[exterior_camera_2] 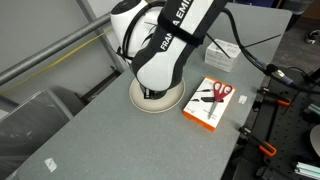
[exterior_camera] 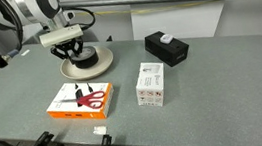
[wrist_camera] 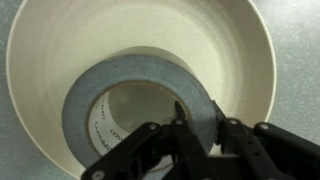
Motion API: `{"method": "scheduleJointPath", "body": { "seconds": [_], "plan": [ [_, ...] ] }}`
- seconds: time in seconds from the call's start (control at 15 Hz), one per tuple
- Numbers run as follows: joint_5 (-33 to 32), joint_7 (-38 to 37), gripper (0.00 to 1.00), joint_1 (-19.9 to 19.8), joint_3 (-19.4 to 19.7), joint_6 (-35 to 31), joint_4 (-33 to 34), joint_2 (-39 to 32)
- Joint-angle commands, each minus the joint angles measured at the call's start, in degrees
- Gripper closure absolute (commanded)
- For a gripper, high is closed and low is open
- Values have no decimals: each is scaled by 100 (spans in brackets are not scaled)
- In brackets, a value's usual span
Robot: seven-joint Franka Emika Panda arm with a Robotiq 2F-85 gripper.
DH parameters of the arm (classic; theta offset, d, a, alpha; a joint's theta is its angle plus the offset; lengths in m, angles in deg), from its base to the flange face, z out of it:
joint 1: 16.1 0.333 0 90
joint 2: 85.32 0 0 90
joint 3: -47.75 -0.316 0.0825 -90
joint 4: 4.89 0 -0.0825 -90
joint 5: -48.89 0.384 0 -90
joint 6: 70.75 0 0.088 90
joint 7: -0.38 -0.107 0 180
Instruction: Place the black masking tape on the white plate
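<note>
The white plate is directly below my gripper. My gripper will move down slightly toward the plate's bottom next and open its fingers to let go of the tape roll's side.
The white plate [exterior_camera: 105, 58] sits at the far side of the grey table and also shows in the other exterior view [exterior_camera_2: 139, 104]. In the wrist view the black masking tape [wrist_camera: 130, 75] lies inside the plate [wrist_camera: 80, 30], low against its near side. My gripper [wrist_camera: 198, 118] is straight above it, with one finger inside the roll's centre hole and the other outside. The fingers are closed on the roll's wall. In the exterior views the gripper [exterior_camera: 72, 52] reaches down onto the plate, and in the second the arm hides most of the tape.
An orange card pack with red scissors [exterior_camera: 82, 100] lies near the front, also seen in the other exterior view [exterior_camera_2: 211, 102]. A white box [exterior_camera: 151, 85] stands beside it. A black rectangular box [exterior_camera: 166, 48] is at the back. Cables and clamps line the table's front edge.
</note>
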Motion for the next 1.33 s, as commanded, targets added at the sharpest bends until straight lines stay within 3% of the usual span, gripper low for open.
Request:
{"method": "scheduleJointPath", "body": {
  "seconds": [0.0,0.13,0.2,0.27,0.4,0.73,0.8,1.27],
  "plan": [
    [-350,-212,94,224,261,-167,273,-299],
    [-418,-231,94,268,318,-140,397,-449],
    [-432,-244,78,291,336,-121,437,-489],
    [-455,-249,49,308,351,-147,443,-476],
    [-488,-260,41,333,371,-165,421,-426],
    [-499,-339,4,413,442,-118,434,-363],
    [-500,-349,0,422,449,-108,446,-365],
    [-339,-202,0,281,324,-4,446,-388]
  ]
}}
